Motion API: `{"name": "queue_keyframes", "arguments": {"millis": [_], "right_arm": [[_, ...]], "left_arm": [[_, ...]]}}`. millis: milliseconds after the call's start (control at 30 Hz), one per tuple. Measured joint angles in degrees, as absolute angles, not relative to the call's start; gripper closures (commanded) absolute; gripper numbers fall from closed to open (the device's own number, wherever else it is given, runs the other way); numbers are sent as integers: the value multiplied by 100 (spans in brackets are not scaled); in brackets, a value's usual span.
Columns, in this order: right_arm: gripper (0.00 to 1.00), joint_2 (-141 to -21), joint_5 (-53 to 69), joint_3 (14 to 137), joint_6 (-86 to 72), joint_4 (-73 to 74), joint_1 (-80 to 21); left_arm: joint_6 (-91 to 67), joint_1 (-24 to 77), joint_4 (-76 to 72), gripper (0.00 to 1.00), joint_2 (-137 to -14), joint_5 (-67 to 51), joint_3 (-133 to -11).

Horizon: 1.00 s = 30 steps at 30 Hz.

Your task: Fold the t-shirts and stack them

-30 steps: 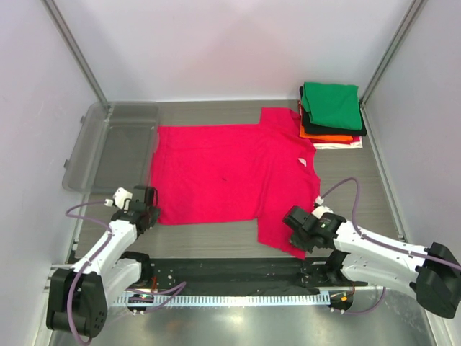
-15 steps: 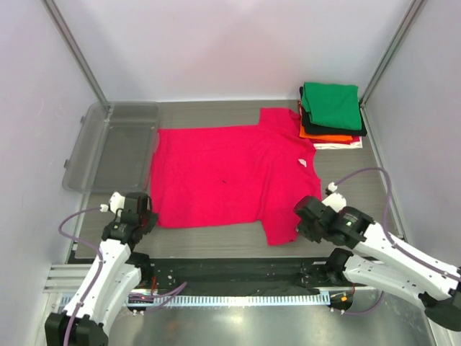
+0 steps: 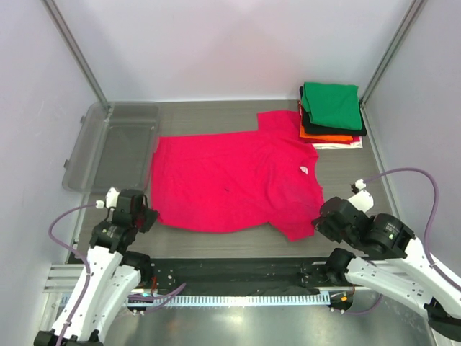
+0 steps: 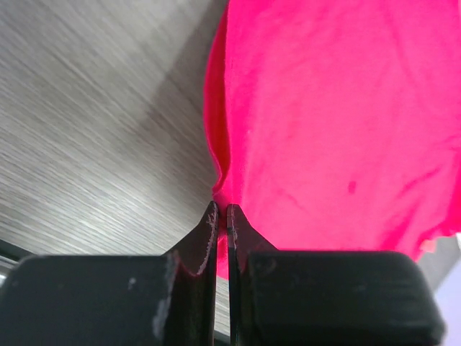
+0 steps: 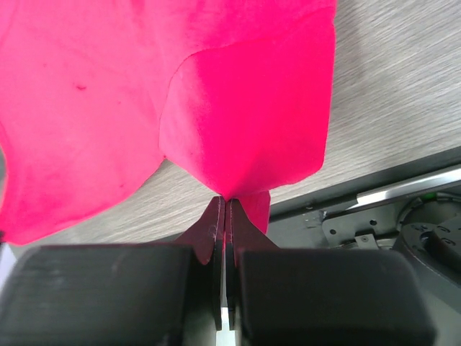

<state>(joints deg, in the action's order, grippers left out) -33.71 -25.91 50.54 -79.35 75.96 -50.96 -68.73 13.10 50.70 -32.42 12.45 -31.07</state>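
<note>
My left gripper carries the shirt's held corner outward over the cloth onto the shirt's edge by the tub next and releases it, as the shirt's near part lies unfolded.
The crimson-pink t-shirt (image 3: 230,180) lies spread across the table's middle, its near edge lifted. My left gripper (image 3: 144,218) is shut on the shirt's near-left corner (image 4: 220,189), and my right gripper (image 3: 319,225) is shut on the near-right sleeve corner (image 5: 248,130). Both hold the cloth a little above the table. A folded stack (image 3: 331,115) of green, black, orange and white shirts, green on top, sits at the back right.
A clear plastic tub (image 3: 115,144) lies at the back left. A black rail and metal strip (image 3: 238,277) run along the near edge, between the arm bases. Walls enclose the table on three sides.
Both arms have risen and drawn the shirt's near corners up and outward. The right sleeve, which lay near the near edge, now sits farther right and higher.
</note>
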Motion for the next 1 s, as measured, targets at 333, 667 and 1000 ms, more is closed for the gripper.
{"name": "queue_keyframes", "arguments": {"millis": [333, 667, 1000], "right_arm": [[99, -4132, -2547, 4936, -7303, 7472, -5094], [99, -6274, -2630, 6237, -5631, 6386, -3918], [99, -8088, -2368, 7441, -3887, 5605, -2655]], "left_arm": [[-6761, 1310, 5520, 100, -3267, 1452, -3487], [-6237, 1313, 5229, 100, -4547, 1796, -4348], [-5784, 1197, 4471, 100, -6390, 1911, -5035]]}}
